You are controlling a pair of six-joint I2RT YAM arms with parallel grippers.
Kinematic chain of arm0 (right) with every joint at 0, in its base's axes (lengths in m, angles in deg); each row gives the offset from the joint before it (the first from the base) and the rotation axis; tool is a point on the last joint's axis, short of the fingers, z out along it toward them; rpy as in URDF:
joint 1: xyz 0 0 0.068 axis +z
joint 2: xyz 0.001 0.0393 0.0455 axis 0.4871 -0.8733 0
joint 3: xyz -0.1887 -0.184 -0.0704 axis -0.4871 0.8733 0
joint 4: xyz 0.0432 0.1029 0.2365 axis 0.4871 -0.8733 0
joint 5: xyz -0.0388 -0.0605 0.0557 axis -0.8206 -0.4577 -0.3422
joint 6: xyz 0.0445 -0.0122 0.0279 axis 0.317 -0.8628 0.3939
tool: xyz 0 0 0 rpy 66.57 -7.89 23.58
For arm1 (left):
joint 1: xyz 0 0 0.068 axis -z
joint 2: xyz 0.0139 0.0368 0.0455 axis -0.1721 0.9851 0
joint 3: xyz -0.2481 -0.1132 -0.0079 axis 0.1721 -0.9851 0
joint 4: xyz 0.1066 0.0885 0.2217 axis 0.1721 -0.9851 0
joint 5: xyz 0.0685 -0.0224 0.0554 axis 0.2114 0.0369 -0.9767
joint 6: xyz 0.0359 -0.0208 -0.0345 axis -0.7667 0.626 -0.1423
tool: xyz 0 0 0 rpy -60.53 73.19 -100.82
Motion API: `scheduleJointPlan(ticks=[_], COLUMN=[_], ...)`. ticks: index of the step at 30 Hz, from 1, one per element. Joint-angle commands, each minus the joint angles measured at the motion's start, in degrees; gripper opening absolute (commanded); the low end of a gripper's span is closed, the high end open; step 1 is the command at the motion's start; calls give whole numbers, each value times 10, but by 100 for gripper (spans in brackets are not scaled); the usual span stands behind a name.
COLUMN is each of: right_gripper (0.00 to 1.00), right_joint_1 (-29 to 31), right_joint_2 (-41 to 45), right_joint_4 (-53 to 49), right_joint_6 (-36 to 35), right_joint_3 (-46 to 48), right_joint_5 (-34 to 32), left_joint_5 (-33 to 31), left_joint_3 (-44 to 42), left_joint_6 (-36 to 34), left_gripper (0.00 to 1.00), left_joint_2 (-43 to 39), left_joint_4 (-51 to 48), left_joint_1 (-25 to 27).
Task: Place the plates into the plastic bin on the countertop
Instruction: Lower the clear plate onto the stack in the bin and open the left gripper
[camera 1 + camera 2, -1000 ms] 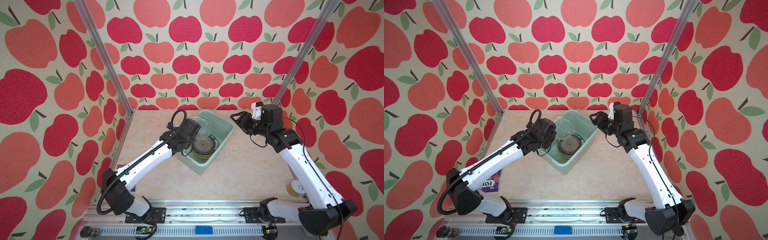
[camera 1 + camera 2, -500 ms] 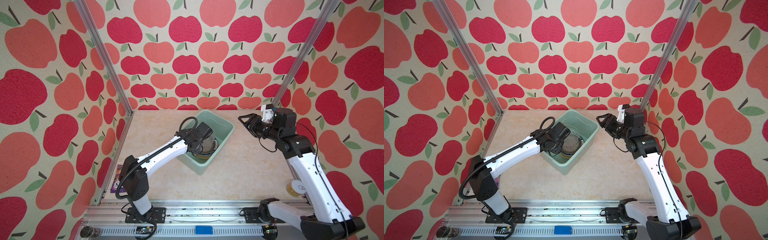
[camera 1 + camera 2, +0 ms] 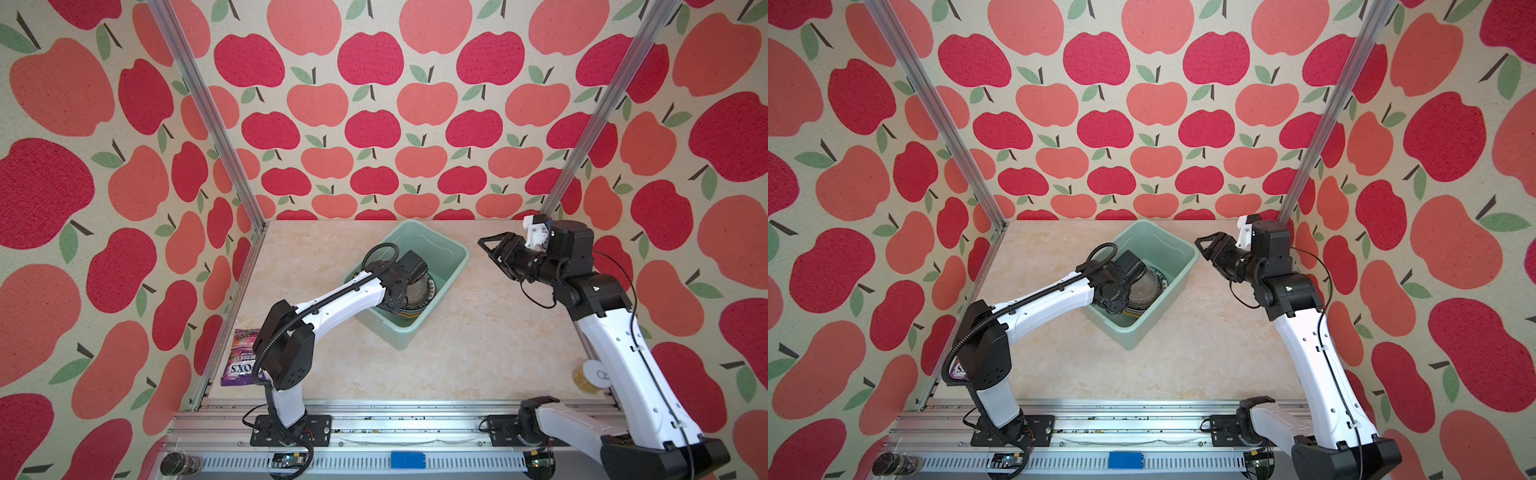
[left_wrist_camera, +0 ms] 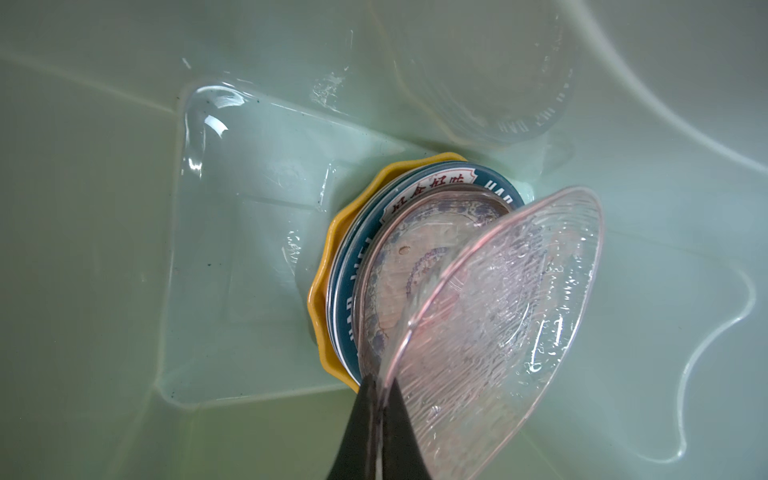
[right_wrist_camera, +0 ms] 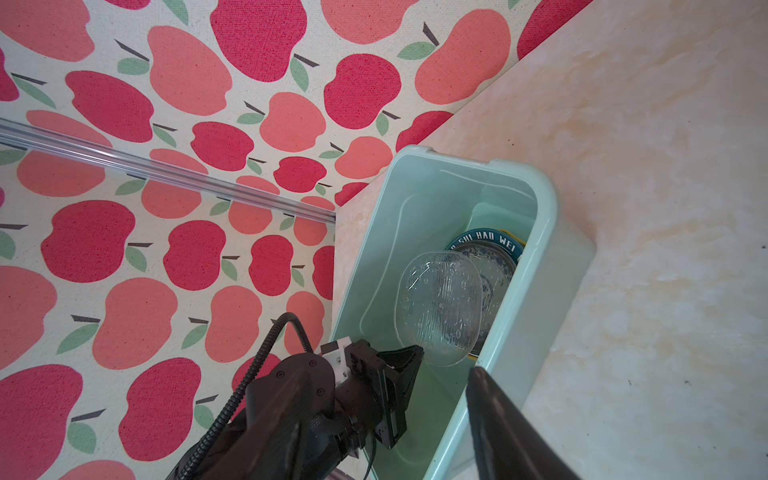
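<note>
The glass plate is hanging tilted above the patterned plate on top [image 3: 421,298] [image 4: 412,268] of the stack, so my left gripper needs to move down toward it next and let go of the glass plate's rim.
The mint-green plastic bin [image 3: 457,254] [image 3: 1187,254] stands at the back middle of the countertop [image 3: 324,257]. Inside it lies a stack of plates: a yellow scalloped one [image 4: 328,266] at the bottom, a lettered teal-rimmed one [image 4: 353,270] on it, and a patterned one [image 4: 399,266] on top. My left gripper [image 4: 380,395] [image 5: 419,353] is down in the bin, shut on the rim of the clear glass plate [image 4: 498,324] [image 5: 440,307]. That plate is tilted over the stack. My right gripper [image 3: 494,255] [image 3: 1210,249] hovers open and empty to the right of the bin.
A purple candy bag [image 3: 241,361] lies at the front left edge, next to the left arm's base. A small yellow and white thing [image 3: 588,374] sits at the front right behind the right arm. A dark can [image 3: 180,463] lies on the front rail.
My left arm has lowered the clear glass plate from above the bin down into it, still held over the stack inside. My right gripper has drawn back to the right, away from the bin.
</note>
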Motion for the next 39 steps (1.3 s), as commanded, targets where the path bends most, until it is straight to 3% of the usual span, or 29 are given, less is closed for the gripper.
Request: scheduleJointPlan(ticks=[1,23,39], right_gripper=[62,62,62], right_joint_1=[-7,-18,-18], right_joint_2=[10,-8,-10], right_joint_4=[-13,-19,-25], right_joint_6=[-16,-26,-27], right_joint_3=[2,-10,-14], right_joint_5=[11,20,21], left_joint_5=[8,42,61], left_joint_3=[3,-3,3], left_joint_6=[0,-40,-60], left_gripper=[0,0,15], left_joint_2=[10,55,73], left_joint_4=[-17,-1,25], left_joint_1=[-6,-32,-41])
